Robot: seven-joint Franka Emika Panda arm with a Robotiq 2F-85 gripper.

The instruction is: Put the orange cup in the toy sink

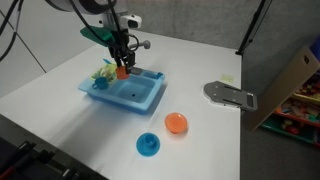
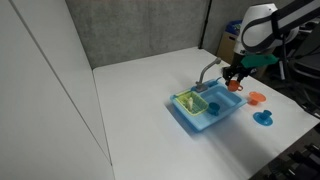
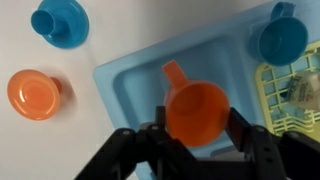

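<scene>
The clear bottom of the light blue basin is below my gripper, so my gripper will next lower the orange cup past the basin's rim and release it.
My gripper is shut on the orange cup, a small orange-red toy cup with a handle. I hold it just above the basin of the light blue toy sink. In both exterior views the gripper hangs over the sink with the cup between the fingers. The sink's side rack is yellow-green and holds small items. A blue cup sits at the sink's corner.
A flat orange round dish and a blue round dish lie on the white table beside the sink. A grey flat tool lies near the table edge. A wooden shelf with colourful bins stands beyond that edge.
</scene>
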